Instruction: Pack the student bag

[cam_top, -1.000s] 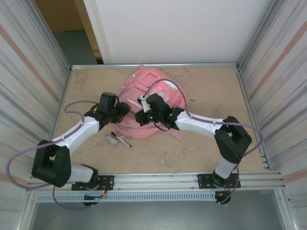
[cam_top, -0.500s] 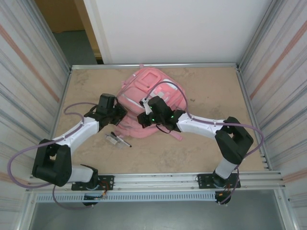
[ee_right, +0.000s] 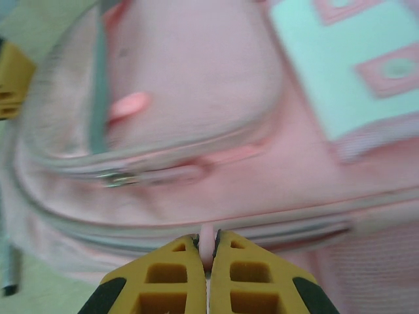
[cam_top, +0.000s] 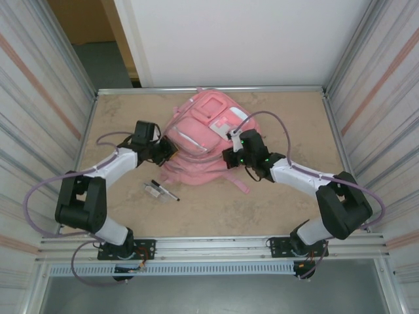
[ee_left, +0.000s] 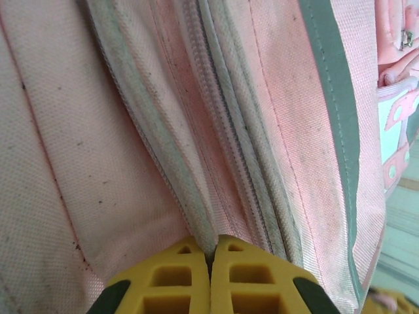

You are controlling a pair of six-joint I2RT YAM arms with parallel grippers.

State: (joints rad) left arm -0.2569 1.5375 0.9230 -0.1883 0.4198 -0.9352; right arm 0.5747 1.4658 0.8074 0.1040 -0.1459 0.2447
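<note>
The robot's right gripper will next move outward toward the mesh pocket (ee_right: 376, 271) and let go of the pull (ee_right: 208, 239), because the zip line goes on that way.
The student bag (cam_top: 203, 134), a big pink backpack with white-trimmed pockets, lies flat in the middle of the table. At its left edge my left gripper (cam_top: 171, 151) is shut; in the left wrist view the yellow fingers (ee_left: 171, 278) pinch a whitish piped seam (ee_left: 196, 216) beside the zip. My right gripper (cam_top: 229, 156) sits at the bag's near right side. Its fingertips (ee_right: 180, 261) are shut on a small pink zip pull (ee_right: 208, 239) at the long zip line. The pink fabric (ee_right: 196, 98) is blurred in the right wrist view.
A black pen (cam_top: 165, 190) and a small grey item (cam_top: 152, 190) lie on the table in front of the bag, near the left arm. A loose pink strap (cam_top: 239, 184) trails toward the front. Ribbed metal walls close in left and right.
The left gripper has shut on the bag's seam. The right gripper has moved right and back with the zip pull. The bag has shifted and turned, showing more of its front pockets.
</note>
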